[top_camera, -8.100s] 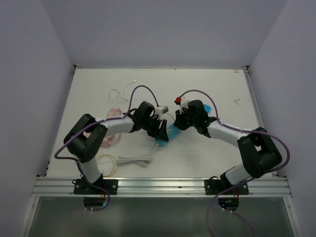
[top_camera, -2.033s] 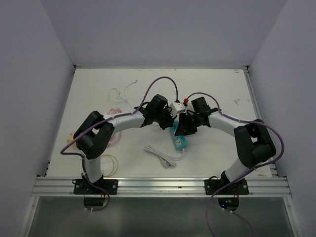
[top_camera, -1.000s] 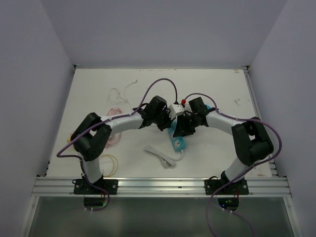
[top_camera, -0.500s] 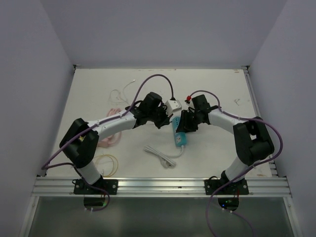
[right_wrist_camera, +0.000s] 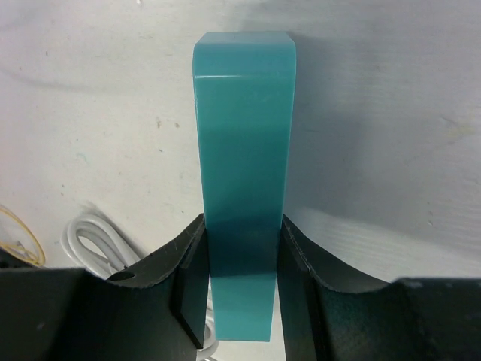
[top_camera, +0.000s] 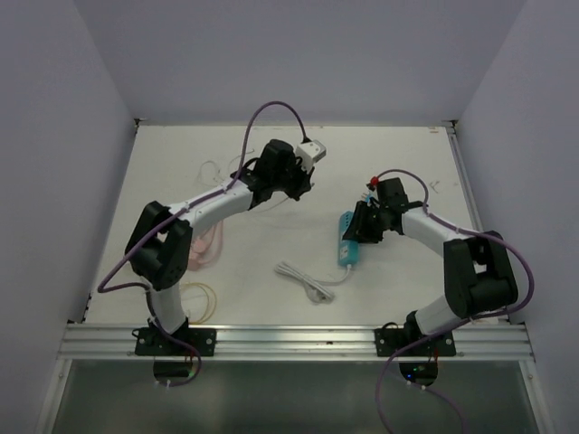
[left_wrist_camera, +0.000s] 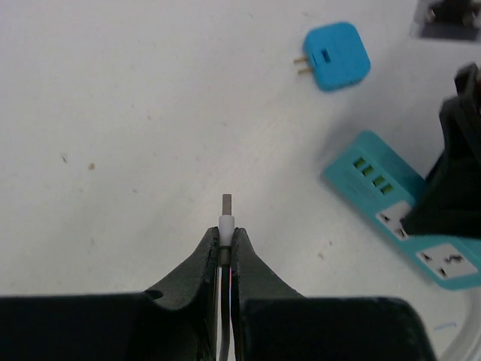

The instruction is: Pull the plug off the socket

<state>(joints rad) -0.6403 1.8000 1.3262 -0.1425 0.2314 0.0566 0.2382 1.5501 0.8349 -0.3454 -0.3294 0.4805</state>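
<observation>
The left gripper goes outward next, then down to release the plug on the bare tabletop beside the blue adapter, since the plug hangs free of the socket (top_camera: 347, 246).
The plug (left_wrist_camera: 227, 210) is a small white USB plug with a metal tip, and it sticks out past the tips of my left gripper (left_wrist_camera: 226, 235), which is shut on it. It hangs free above the table, apart from the socket (left_wrist_camera: 398, 218), a teal power strip. In the top view my left gripper (top_camera: 301, 185) is at the far middle and the socket (top_camera: 347, 246) lies to its right. My right gripper (top_camera: 360, 226) is shut on the socket. Its jaws press both long sides of the socket (right_wrist_camera: 244, 113), seen on edge in the right wrist view.
A blue wall adapter (left_wrist_camera: 337, 56) lies beyond the strip. A coiled white cable (top_camera: 308, 280) runs from the strip's near end. At the left are a pink bundle (top_camera: 210, 249), yellow loops (top_camera: 199, 298) and a thin white wire (top_camera: 222, 167).
My left gripper has drawn back toward the far side with the plug, which now stands clear of the strip. My right gripper has carried the strip to the right.
</observation>
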